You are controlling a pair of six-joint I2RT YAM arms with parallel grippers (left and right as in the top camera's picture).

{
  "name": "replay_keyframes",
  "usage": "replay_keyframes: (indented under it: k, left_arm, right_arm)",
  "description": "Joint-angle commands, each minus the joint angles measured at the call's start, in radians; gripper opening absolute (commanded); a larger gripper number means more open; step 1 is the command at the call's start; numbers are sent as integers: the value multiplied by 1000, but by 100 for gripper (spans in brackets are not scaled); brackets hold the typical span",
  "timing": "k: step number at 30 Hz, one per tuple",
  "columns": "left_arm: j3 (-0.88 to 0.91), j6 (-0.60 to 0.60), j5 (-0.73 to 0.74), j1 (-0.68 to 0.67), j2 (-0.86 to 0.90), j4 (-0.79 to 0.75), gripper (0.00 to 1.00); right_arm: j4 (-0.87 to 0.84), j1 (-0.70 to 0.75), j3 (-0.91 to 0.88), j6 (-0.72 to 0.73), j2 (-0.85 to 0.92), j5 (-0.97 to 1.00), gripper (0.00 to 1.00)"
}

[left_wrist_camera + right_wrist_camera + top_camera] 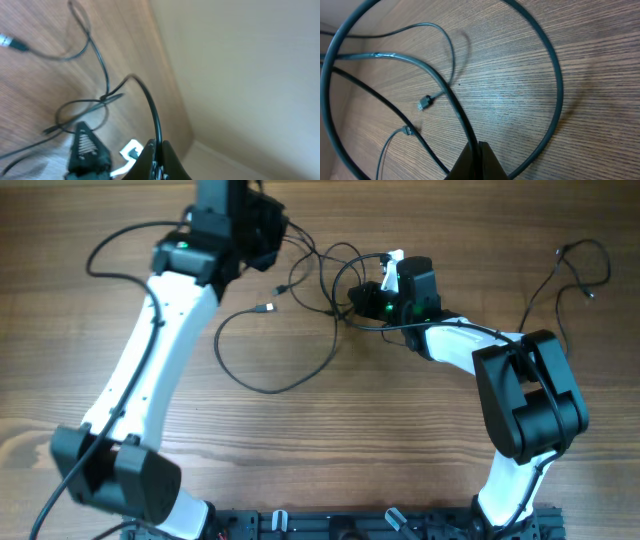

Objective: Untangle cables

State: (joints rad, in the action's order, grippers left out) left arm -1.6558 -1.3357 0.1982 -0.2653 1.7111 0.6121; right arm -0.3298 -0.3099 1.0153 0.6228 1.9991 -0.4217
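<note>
The piece of cable runs into the crossings, so my left gripper should pull it away from the knot, then lower toward the wood beside the plugs and release it.
Thin black cables [268, 350] lie in loose loops mid-table, with a knot of crossings [325, 280] between the two grippers. My left gripper [285, 232] is at the far edge, shut on one cable strand [152, 112] that rises from its jaws [159, 146]. My right gripper [362, 292] sits just right of the knot. In its wrist view the right gripper [477, 146] is shut on a cable [455, 107], with a big loop [559, 85] curving around it. One small plug [424, 104] lies on the wood, another [265, 308] beside the large loop.
A separate thin cable [570, 265] sprawls at the far right of the wooden table [400, 430]. The table's far edge [172, 85] runs close by the left gripper. The right gripper's black body [87, 150] shows in the left wrist view.
</note>
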Motion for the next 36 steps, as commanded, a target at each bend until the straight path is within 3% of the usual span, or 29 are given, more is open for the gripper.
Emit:
replay_keyframes:
  k: [1,11,22,30,32,33,36]
  left_arm:
    - [1,74,98,56,-74,-11,4]
    - [1,510,106,79,-76,113,4]
    - [1,548,-77,77,-8,405,4]
    - [1,669,-88,49,105,467,5]
    - [1,727,-88,23,145,466,12]
    - [1,755,-89,15,159,462,21]
    - [1,787,-126,2,190,450,30]
  right_arm:
    - [2,1,5,-21,25,6,4]
    - [2,1,5,-21,25,6,4]
    - [2,1,5,-21,25,6,4]
    - [18,1,5,-21,25,11,4]
    - [30,1,5,-21,25,37,4]
    - [37,1,5,-21,25,51,4]
    - [53,1,5,-21,25,75,4]
